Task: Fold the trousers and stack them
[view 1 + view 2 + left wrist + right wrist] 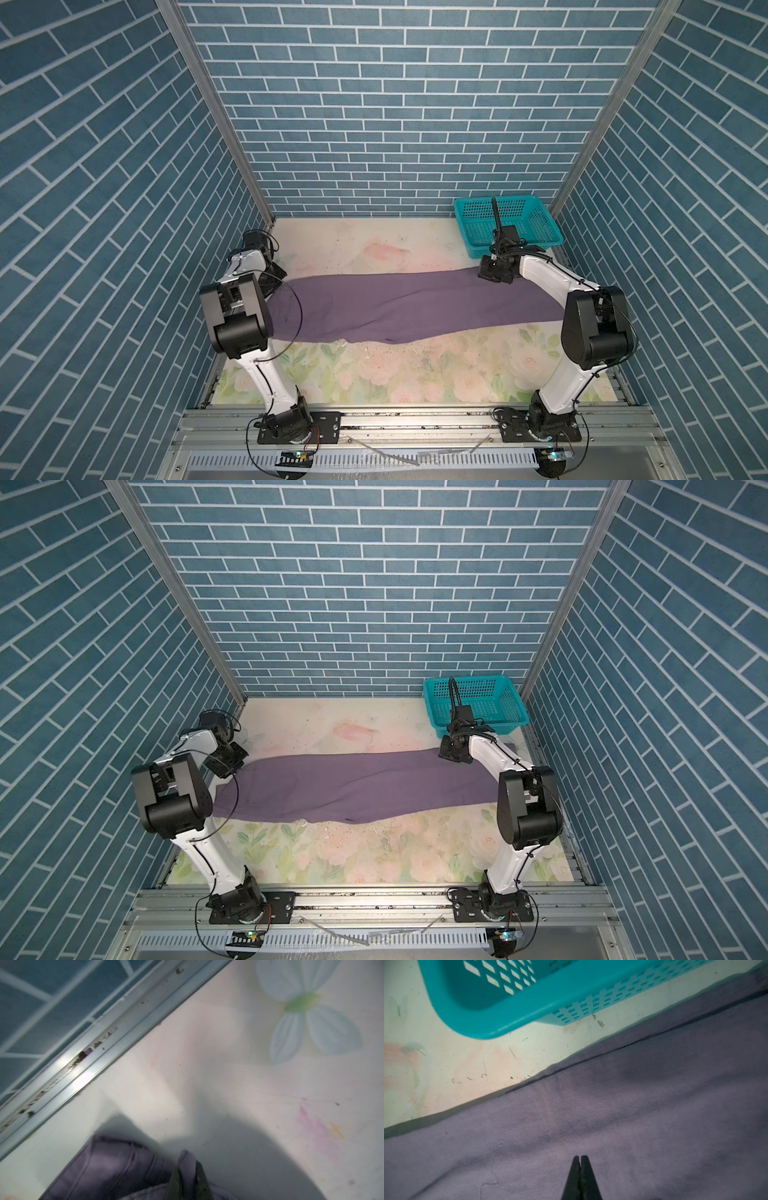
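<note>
I need to pull the raised fold of the trousers back toward my base with my left gripper and let go of it there, because the edge I'm holding is still too far outward.
The mauve trousers lie stretched flat across the middle of the table from left to right. My left gripper is at their left end, shut on a raised fold of the fabric; in both top views its fingertips are hidden under the wrist. My right gripper is over the right part of the trousers, near their far edge, shut, its tips together over the cloth with nothing between them. It shows in both top views.
A teal perforated basket stands at the back right corner, just beyond the right gripper. An aluminium rail and blue brick walls border the floral table.
</note>
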